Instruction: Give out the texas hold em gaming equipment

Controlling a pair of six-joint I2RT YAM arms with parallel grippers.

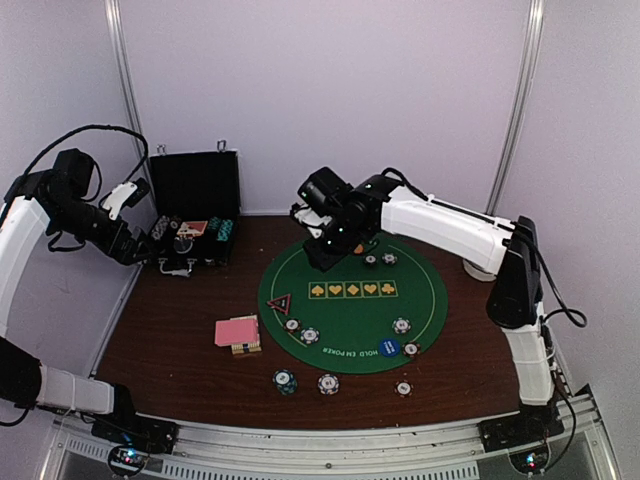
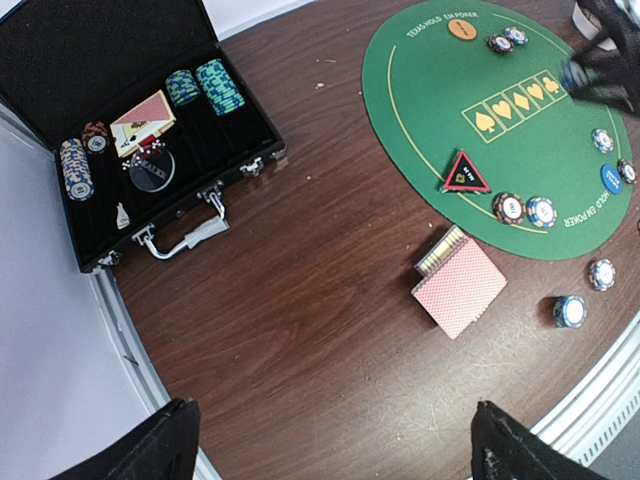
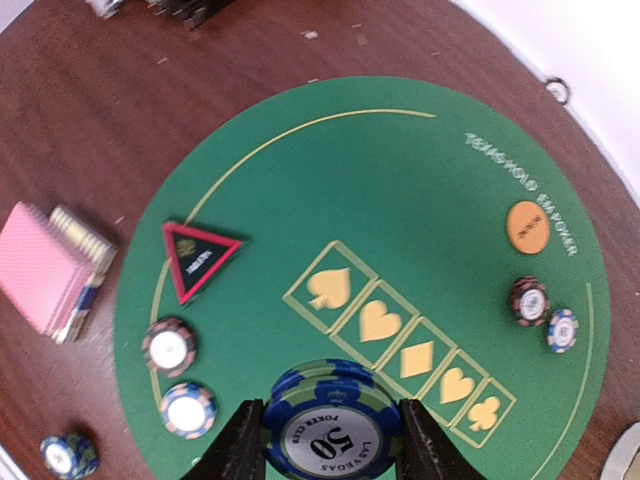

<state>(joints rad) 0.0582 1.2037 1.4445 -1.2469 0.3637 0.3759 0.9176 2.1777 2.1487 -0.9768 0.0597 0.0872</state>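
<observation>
The mat is bare beside the orange disc below. My right gripper should next move right in the top view until it is over that spot, then go down and let go of the stack of blue chips.
My right gripper (image 3: pixel 333 432) is shut on a short stack of blue poker chips (image 3: pixel 333 400), held above the green round mat (image 3: pixel 400 170) beside its row of suit boxes. In the top view this gripper (image 1: pixel 330 247) hangs over the mat's far left part. On the mat lie a black-red triangle marker (image 3: pixel 200 258), an orange disc (image 3: pixel 527 226), a blue disc (image 1: pixel 388 347) and chip pairs (image 3: pixel 170 346) (image 3: pixel 529 300). Pink-backed cards (image 1: pixel 237 331) sit on the wood left of the mat. My left gripper (image 2: pixel 335 450) is open over bare table, near the case.
An open black case (image 2: pixel 60 60) at the far left holds teal chip stacks (image 2: pixel 210 85), more chips and a deck (image 2: pixel 143 122). Three chip stacks (image 1: pixel 328 383) stand on the wood near the front edge. The right arm's column (image 1: pixel 515 275) rises at the mat's right.
</observation>
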